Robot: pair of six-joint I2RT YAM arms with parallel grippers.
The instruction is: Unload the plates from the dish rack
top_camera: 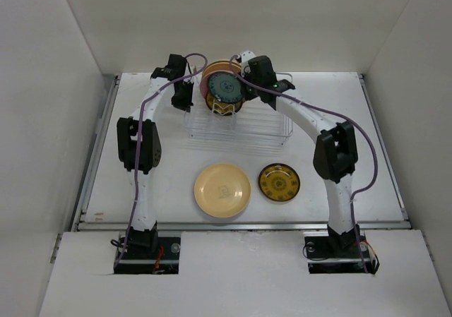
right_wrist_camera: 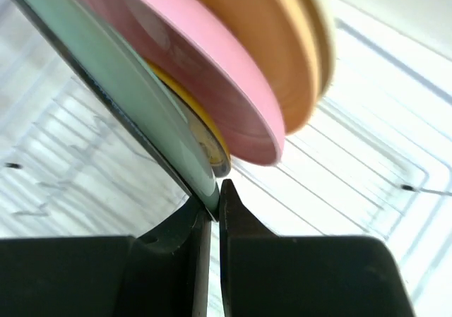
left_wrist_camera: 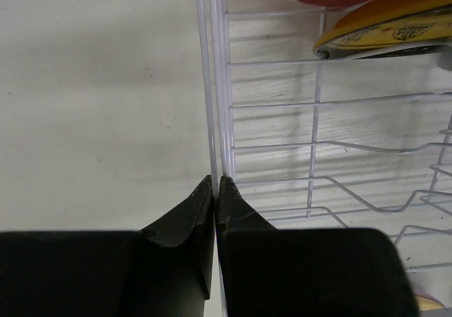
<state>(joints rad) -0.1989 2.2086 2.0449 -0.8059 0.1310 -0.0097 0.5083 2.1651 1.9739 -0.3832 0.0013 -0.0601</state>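
The right gripper carries the teal plate (top_camera: pixel 226 87) back next, then lowers it onto the dark yellow-brown ornate plate (top_camera: pixel 279 182) and releases it, as the ornate plate lies flat and bare.
The dish rack (top_camera: pixel 240 130) stands mid-table with several plates upright at its far end. The teal ornate plate (top_camera: pixel 226 87) is in front, with pink (right_wrist_camera: pixel 212 77) and orange-yellow (right_wrist_camera: pixel 272 42) plates behind it. A small yellow-brown one (right_wrist_camera: pixel 206 146) sits between teal and pink. My right gripper (right_wrist_camera: pixel 215 198) is shut on the rim of the teal plate (right_wrist_camera: pixel 106 70); in the top view it (top_camera: pixel 240 71) is at the plate's upper right. My left gripper (left_wrist_camera: pixel 215 183) is shut on the rack's left rim wire (left_wrist_camera: pixel 212 84), also seen from above (top_camera: pixel 185 99).
A cream plate (top_camera: pixel 222 189) and a dark yellow-brown ornate plate (top_camera: pixel 278 182) lie flat on the table in front of the rack. White walls enclose the table on three sides. The rack's near slots (left_wrist_camera: pixel 332 190) hold nothing.
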